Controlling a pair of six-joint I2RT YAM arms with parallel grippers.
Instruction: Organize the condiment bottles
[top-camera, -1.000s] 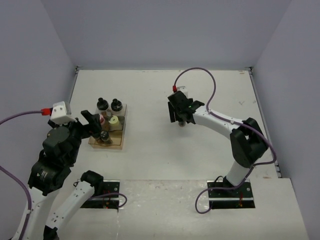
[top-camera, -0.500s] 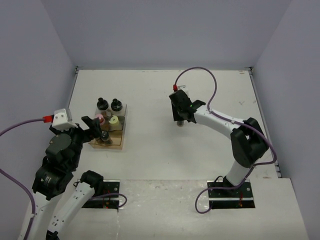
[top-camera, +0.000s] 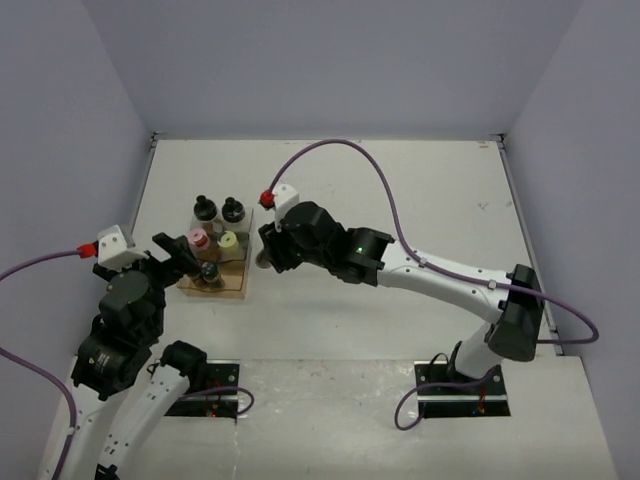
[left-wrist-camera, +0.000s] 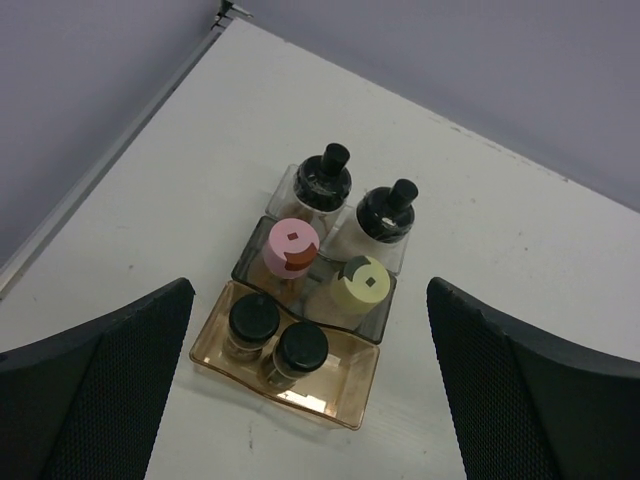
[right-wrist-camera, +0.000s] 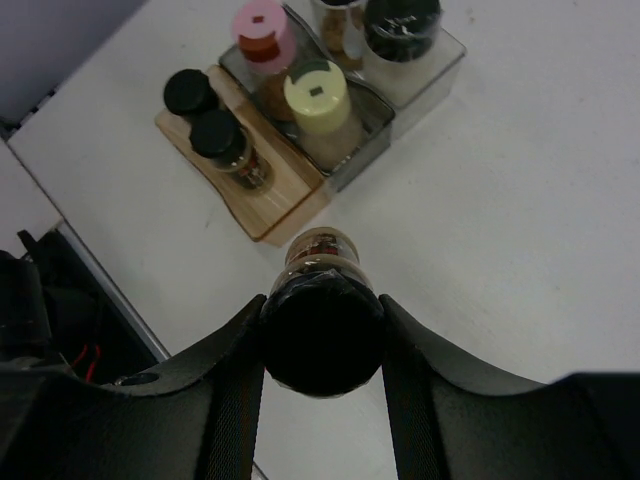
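I need to move my right gripper to the left in the top view next, then down onto the front shelf's end (top-camera: 234, 279) (right-wrist-camera: 281, 207) closest to the held jar, because that end is bare.
Several spice jars stand in a tiered rack (left-wrist-camera: 345, 395): two black-capped at the back (left-wrist-camera: 325, 178), a pink-lidded one (left-wrist-camera: 293, 245) and a cream-yellow one (left-wrist-camera: 362, 282) in the middle, and two black-capped in front (left-wrist-camera: 253, 320). The front tier's right end is bare. My left gripper (left-wrist-camera: 308, 290) hangs open above the rack, and it shows in the top view (top-camera: 185, 255) at the rack's left side. My right gripper (right-wrist-camera: 322, 335) is shut on a black-capped glass jar (right-wrist-camera: 322, 262), held just right of the rack (top-camera: 235, 285), off the table.
The rack's wooden corner (right-wrist-camera: 285, 200) lies just beyond the held jar. The white table (top-camera: 400, 190) stretches to the right and back. Grey walls close it in on three sides. My left arm's base (right-wrist-camera: 40, 300) is near the table's front edge.
My right arm has swung left across the table with the jar, from the middle to beside the rack. My left gripper has drawn back a little toward the near left.
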